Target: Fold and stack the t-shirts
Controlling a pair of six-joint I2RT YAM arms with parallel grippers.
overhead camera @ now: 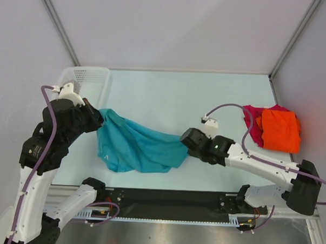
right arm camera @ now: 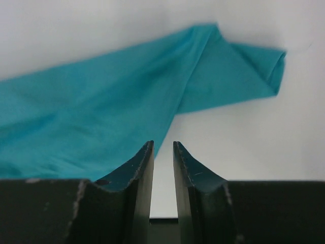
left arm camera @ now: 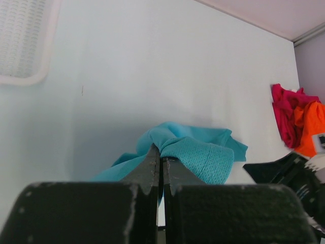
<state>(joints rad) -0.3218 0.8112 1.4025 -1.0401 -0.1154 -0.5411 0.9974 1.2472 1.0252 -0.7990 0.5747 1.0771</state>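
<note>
My right gripper moves down and back next, to the left in the top view, onto the shirt's near corner (overhead camera: 168, 168), as its fingers are still too high and too far to the right of the corner.
A teal-blue t-shirt (overhead camera: 137, 147) lies stretched and crumpled across the middle of the table. My left gripper (overhead camera: 98, 119) is shut on its left corner, and the teal cloth (left arm camera: 203, 152) bunches at the fingertips in the left wrist view. My right gripper (overhead camera: 185, 140) sits at the shirt's right end, open, with a gap and nothing between its fingers; the teal shirt (right arm camera: 101, 112) lies just beyond its tips (right arm camera: 162, 145). At the right edge, an orange t-shirt (overhead camera: 280, 130) rests on a magenta-red t-shirt (overhead camera: 253, 123).
A white mesh basket (overhead camera: 89, 78) stands at the table's back left corner, just behind my left arm. Grey walls close the table on three sides. The orange and red shirts (left arm camera: 297, 124) also show at the right of the left wrist view.
</note>
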